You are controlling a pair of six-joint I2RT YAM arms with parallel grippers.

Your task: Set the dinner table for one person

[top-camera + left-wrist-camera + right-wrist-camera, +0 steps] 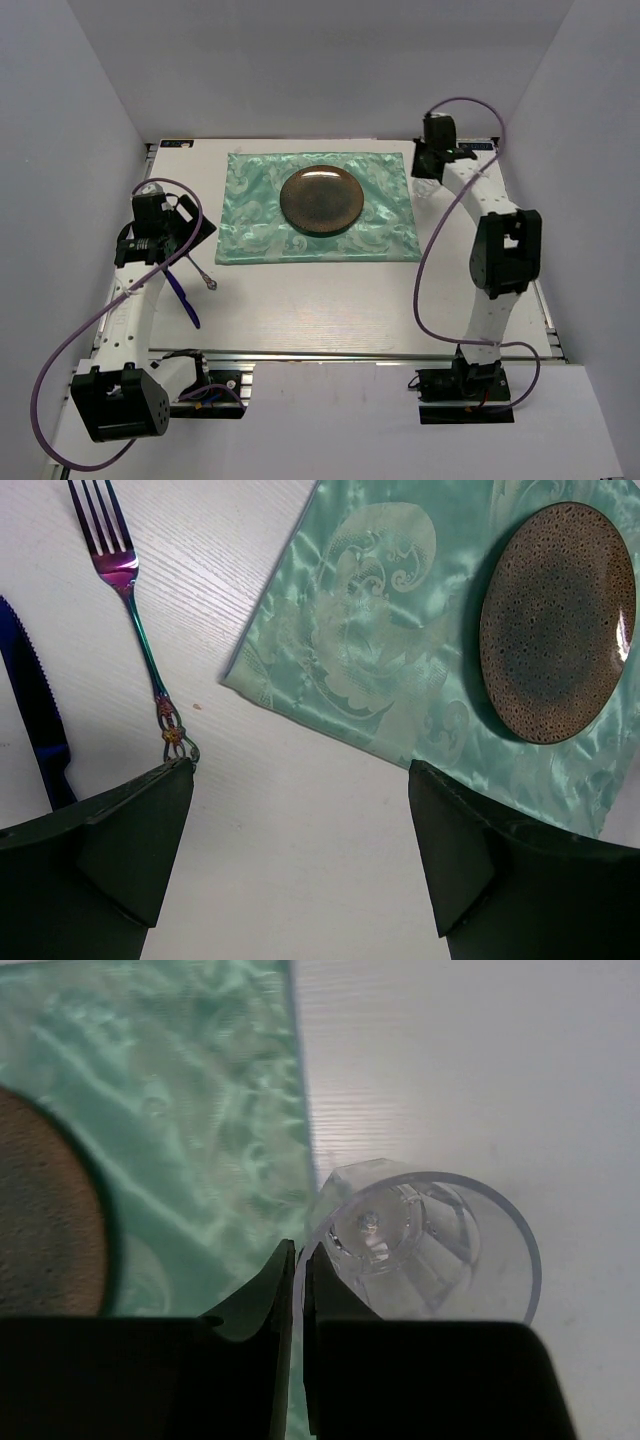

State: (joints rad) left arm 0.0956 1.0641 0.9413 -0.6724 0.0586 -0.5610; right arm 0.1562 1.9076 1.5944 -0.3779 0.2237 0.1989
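Observation:
My right gripper moves the clear glass toward the plate and slightly outward next, then brings it down onto the cloth's far corner (389,170) (232,1038).
On the white dinner table (330,310) lies a shiny green cloth (255,215) with a brown speckled plate (321,199) in its middle. My right gripper (298,1260) is shut on the rim of a clear glass (430,1250), which is just off the cloth's right edge; one finger is inside the rim and one outside. My left gripper (300,770) is open and empty above bare table by the cloth's front left corner. An iridescent fork (130,600) and a blue knife (35,720) lie on the table to the left of the cloth.
A metal rail (340,355) runs along the table's front edge. Grey walls close in the back and both sides. The plate (555,620) and the cloth (370,610) also show in the left wrist view. Purple cables loop beside both arms.

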